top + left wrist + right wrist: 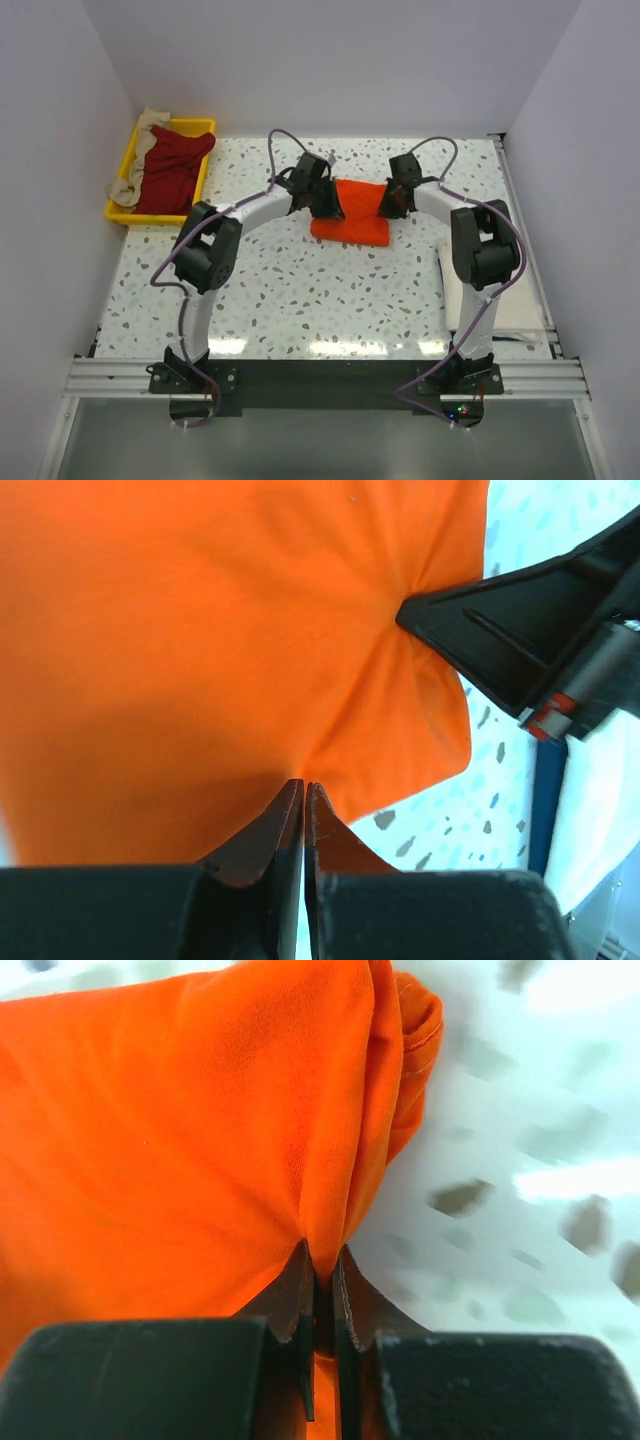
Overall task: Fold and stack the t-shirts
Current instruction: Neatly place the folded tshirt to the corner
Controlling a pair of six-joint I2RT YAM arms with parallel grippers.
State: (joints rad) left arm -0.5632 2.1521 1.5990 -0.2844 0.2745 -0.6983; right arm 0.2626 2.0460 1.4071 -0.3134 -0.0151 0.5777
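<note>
The t-shirt is folded, so the robot's right gripper next goes up, moves to the right in the top view, lays the orange t-shirt [352,213] onto the white cloth and lets go.
A folded bright orange t-shirt [352,213] lies on the speckled table at the middle back. My left gripper [331,211] is shut and empty over its left side; in the left wrist view [303,785] the jaws have no cloth [200,650] between them. My right gripper [388,209] is shut on the shirt's right edge; in the right wrist view [322,1260] a fold of orange cloth [180,1130] sits between the jaws. The right gripper's fingers [480,630] also show in the left wrist view. A dark red t-shirt [170,167] and a beige t-shirt [140,150] lie in the yellow tray [203,125].
The yellow tray stands at the back left corner against the wall. A white flat sheet [510,300] lies at the right edge of the table by the right arm. White walls close in the sides and back.
</note>
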